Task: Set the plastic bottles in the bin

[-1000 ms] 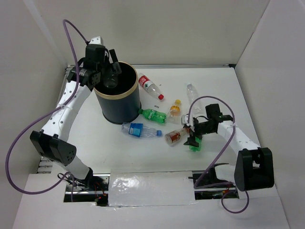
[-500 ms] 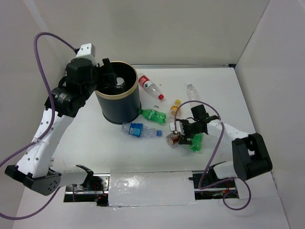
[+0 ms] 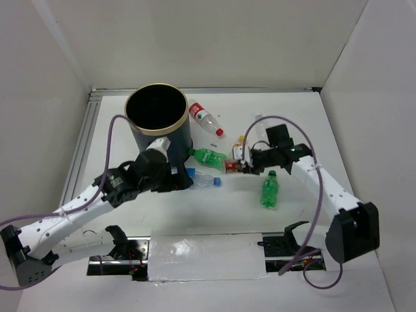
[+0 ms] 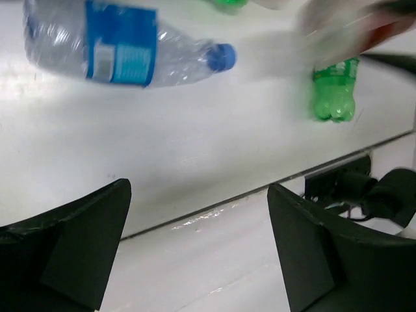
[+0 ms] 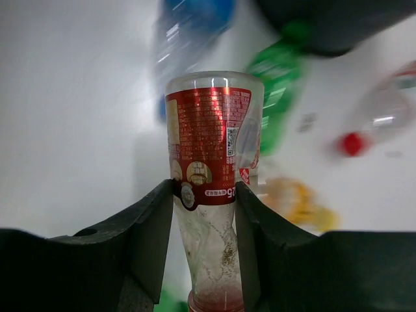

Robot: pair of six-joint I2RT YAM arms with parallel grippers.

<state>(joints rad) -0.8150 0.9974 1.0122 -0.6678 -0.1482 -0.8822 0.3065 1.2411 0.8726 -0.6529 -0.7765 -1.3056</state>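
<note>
The robot's right gripper needs to rise outward because the bin's rim stands high, then go to the left in the top view over the bin's opening (image 3: 156, 108) to release the bottle.
The bin (image 3: 158, 133), dark with a gold-tan rim, stands at the back left. My right gripper (image 3: 242, 166) (image 5: 205, 221) is shut on a clear bottle with a red label (image 3: 233, 167) (image 5: 211, 140) and holds it by its narrowing upper body above the table. My left gripper (image 3: 182, 178) (image 4: 198, 247) is open and empty, well above the table in front of the bin, near a clear blue-labelled bottle (image 3: 204, 180) (image 4: 123, 45). One green bottle (image 3: 269, 190) (image 4: 335, 97) lies below the right gripper. Another green bottle (image 3: 209, 156) lies against the bin.
A red-labelled bottle (image 3: 205, 117) lies to the right of the bin. A yellow-capped bottle (image 3: 240, 140) and a clear bottle (image 3: 260, 122) lie behind the right arm. White walls close in the table on three sides. A taped strip (image 3: 205, 257) runs along the near edge.
My left arm swung from above the bin down toward the blue-labelled bottle, staying well above the table. My right gripper closed on the red-labelled bottle and carried it up and left, away from the green bottle.
</note>
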